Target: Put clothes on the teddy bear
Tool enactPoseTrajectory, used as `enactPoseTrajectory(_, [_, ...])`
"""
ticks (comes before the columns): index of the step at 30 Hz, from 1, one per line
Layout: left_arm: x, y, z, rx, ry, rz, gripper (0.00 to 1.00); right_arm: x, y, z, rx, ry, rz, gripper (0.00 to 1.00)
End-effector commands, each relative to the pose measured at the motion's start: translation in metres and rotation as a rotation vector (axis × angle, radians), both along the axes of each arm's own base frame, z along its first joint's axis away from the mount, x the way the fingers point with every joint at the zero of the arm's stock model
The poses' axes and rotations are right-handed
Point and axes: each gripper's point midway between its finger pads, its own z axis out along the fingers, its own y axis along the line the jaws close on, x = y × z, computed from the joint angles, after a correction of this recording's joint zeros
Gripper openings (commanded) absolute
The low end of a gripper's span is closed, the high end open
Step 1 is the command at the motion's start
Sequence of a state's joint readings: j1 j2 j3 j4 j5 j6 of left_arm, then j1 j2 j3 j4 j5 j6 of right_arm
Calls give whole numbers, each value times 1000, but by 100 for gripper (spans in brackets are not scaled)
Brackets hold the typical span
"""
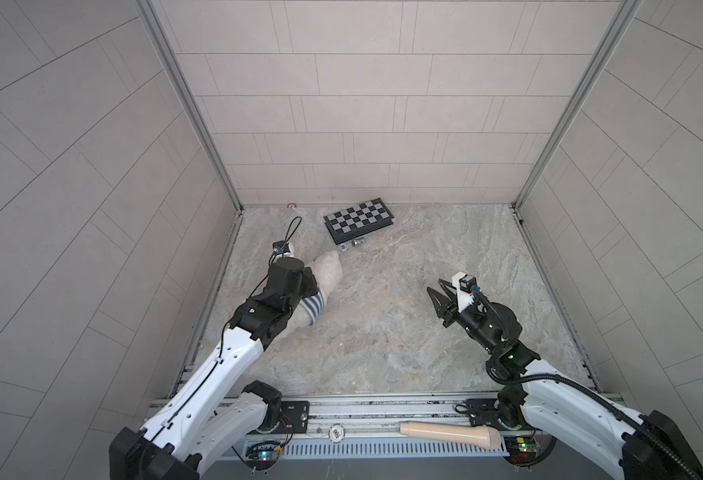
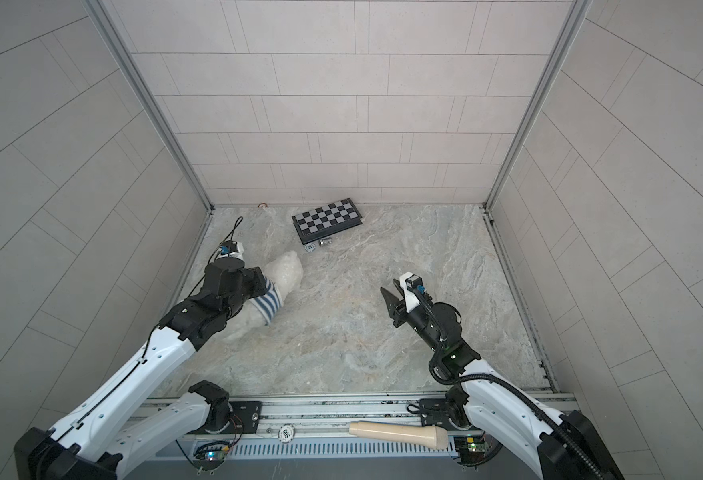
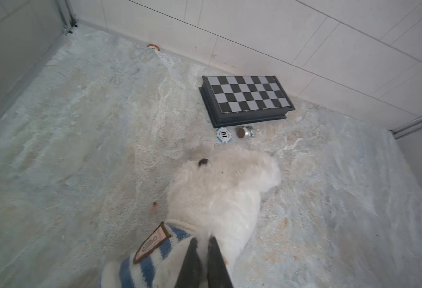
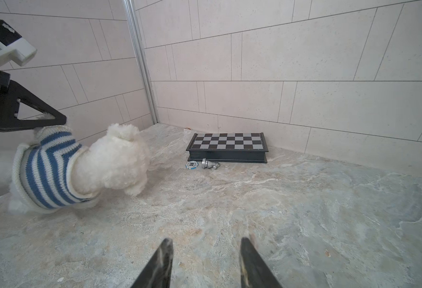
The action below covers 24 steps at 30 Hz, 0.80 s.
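Clear floor for the bear lies back and across toward the right gripper, so the robot's left gripper will next carry the bear there by its sleeved arm and release it.
The teddy bear (image 1: 329, 269) (image 2: 289, 270) (image 4: 116, 162) hangs over the marble floor at the left, its fluffy white head toward the back wall. A blue-and-white striped shirt (image 1: 313, 306) (image 2: 268, 304) (image 4: 46, 172) with a brown badge (image 3: 152, 240) sits round its body. My left gripper (image 3: 203, 240) (image 1: 309, 283) is shut on the bear's sleeved arm, with white fluff pinched between the fingers (image 4: 55, 121). The bear's lower body is hidden under the left arm in both top views. My right gripper (image 1: 435, 286) (image 2: 388, 285) (image 4: 206, 240) hovers open and empty over bare floor, well to the bear's right.
A folded chessboard case (image 1: 358, 218) (image 4: 227, 147) lies by the back wall. In front of it are a poker chip (image 1: 342, 248) and a fallen silver chess piece (image 1: 358, 243). A beige handle-shaped piece (image 1: 449, 434) rests on the front rail. Walls close in three sides.
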State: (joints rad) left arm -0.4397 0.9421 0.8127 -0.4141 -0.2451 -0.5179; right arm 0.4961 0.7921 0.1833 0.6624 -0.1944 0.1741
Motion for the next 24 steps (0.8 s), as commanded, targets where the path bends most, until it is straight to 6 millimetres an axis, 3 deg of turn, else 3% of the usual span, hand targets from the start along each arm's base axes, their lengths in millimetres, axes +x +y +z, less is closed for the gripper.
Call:
enactPoseTrajectory(1, [-2,2,14,169,-17,42,0,-1,-6,1,23,-6,-20,45])
enactPoseTrajectory(3, [-1,-12,12,200,-12,28,0,-1,-7,2,29,-9,-26,45])
enactPoseTrajectory(14, [-2,-88,-40,157,57,-94,0,-6,-19,6,32,-13,-59,45])
enactPoseTrajectory(20, [-31,-131,-79,96,163,-238,0,-4,-29,6,31,-12,-101,45])
enactPoseTrajectory(24, [-54,-154,-93,52,212,-313,1,-1,-35,3,31,0,-129,45])
